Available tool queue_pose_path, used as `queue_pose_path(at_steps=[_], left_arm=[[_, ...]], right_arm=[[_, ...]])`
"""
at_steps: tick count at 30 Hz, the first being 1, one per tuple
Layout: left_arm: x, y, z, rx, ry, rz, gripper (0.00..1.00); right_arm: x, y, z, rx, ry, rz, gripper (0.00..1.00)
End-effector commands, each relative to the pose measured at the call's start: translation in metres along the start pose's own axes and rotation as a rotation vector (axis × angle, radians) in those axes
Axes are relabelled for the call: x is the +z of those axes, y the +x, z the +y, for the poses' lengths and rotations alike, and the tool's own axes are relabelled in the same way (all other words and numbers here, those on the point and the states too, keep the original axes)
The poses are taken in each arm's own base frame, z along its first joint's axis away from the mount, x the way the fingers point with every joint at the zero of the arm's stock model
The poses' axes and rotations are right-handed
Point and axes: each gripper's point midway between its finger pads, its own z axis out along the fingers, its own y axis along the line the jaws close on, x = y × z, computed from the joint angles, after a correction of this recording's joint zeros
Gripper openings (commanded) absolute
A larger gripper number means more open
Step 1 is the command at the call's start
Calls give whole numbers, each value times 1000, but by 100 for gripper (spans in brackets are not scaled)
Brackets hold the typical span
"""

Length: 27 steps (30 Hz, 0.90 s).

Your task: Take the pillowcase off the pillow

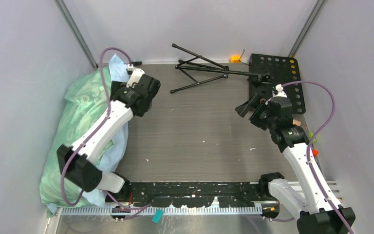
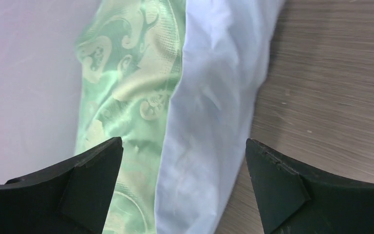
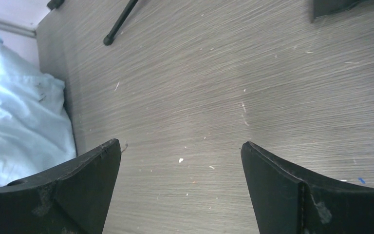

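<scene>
My left gripper moves past the pillowcase's blue edge and down onto the green fabric next, since that fabric lies below and to the left in the top view.
The pillowcase point(image 1: 83, 122) lies bunched along the left wall, mint green on top with a light blue edge toward the table's middle. It bulges, but the pillow does not show. My left gripper point(image 1: 145, 97) hangs above the fabric's far right edge. In the left wrist view it point(image 2: 183, 141) is open, with the green face point(image 2: 126, 87) and the blue face point(image 2: 214, 97) below and nothing between the fingers. My right gripper point(image 1: 246, 108) stands open over bare table at the right. Its wrist view shows it point(image 3: 180, 143) holding nothing, with blue fabric point(image 3: 24, 122) far to its left.
A black tripod point(image 1: 204, 70) lies at the back centre, its legs point(image 3: 121, 22) spread toward the left. A black perforated plate point(image 1: 277, 78) sits at the back right, with a small orange object point(image 1: 235, 59) beside it. Grey walls close in both sides. A black rail point(image 1: 195, 187) runs along the near edge.
</scene>
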Motion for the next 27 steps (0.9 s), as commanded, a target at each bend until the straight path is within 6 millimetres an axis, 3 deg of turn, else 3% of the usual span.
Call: queue_pose_path(at_steps=[1,6,11,17,21,23,26,27], left_arm=[[15,-10,41,77,-243,15,100],[64,17,45,-11,-198,162,100],[100,64,35,-189,-160,375,100],[123,102,11,-271,-190,530,98],[129,110,15,-307,-265,508,70],[127,107,19,-341,-279,479,50],[120,93,21,-407,-247,440,6],[114,87,21,-433,-218,432,1]], right_arm=[[-11,-13,33,-23,-111,-25,97],[-15,-11,37,-29,-135,-24,97],[-19,-7,36,-27,-143,-26,97],[-15,2,39,-7,-164,5,97],[-18,1,40,-14,-165,8,97],[-20,0,41,-17,-163,7,97],[-20,0,41,-14,-161,5,97],[-21,0,41,-10,-162,6,97]])
